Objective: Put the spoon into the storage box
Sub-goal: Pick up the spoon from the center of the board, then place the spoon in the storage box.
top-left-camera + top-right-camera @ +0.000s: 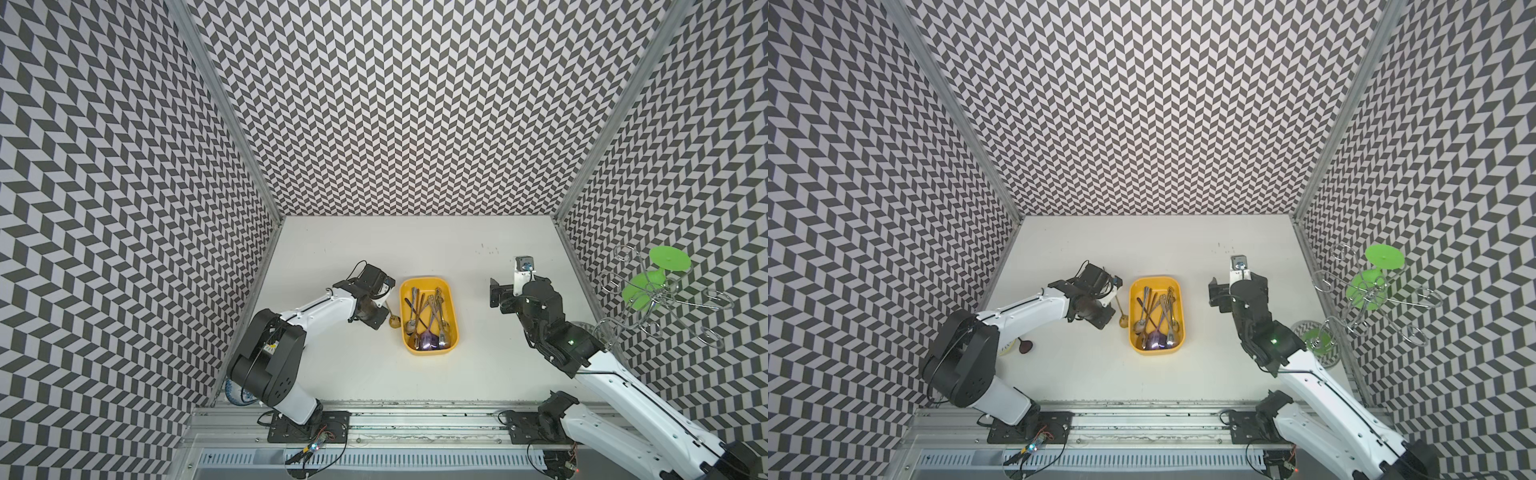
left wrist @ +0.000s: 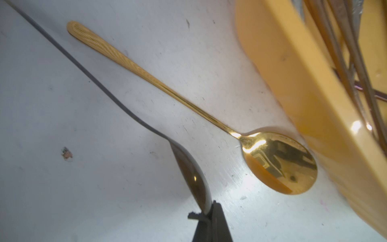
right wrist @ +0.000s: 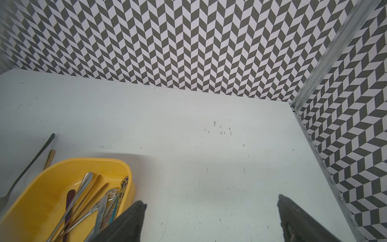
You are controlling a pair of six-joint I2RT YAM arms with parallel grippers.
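Note:
I will raise my left gripper over the box's yellow side next and release above the box's near end [image 1: 417,340], because the box is beyond the gold spoon from this gripper.
My left gripper [image 2: 206,213] is shut on the bowl tip of a spoon [image 2: 188,167] with a long dark grey handle, just left of the yellow storage box [image 1: 428,352] [image 2: 293,73]. In both top views this spoon is hidden under the left wrist [image 1: 370,307]. A gold spoon [image 2: 280,165] [image 1: 393,319] lies flat on the table, its bowl against the box's left wall. The box holds several pieces of cutlery [image 1: 428,316]. To the right of the box, my right gripper [image 3: 211,204] [image 1: 515,286] hangs open over bare table with nothing between its fingers.
A wire rack with green discs [image 1: 660,286] stands at the right edge of the table. Under the left arm lies a dark red spoon-like thing [image 1: 1025,345]. Patterned walls close in the back and both sides, and a metal rail [image 1: 415,419] runs along the front.

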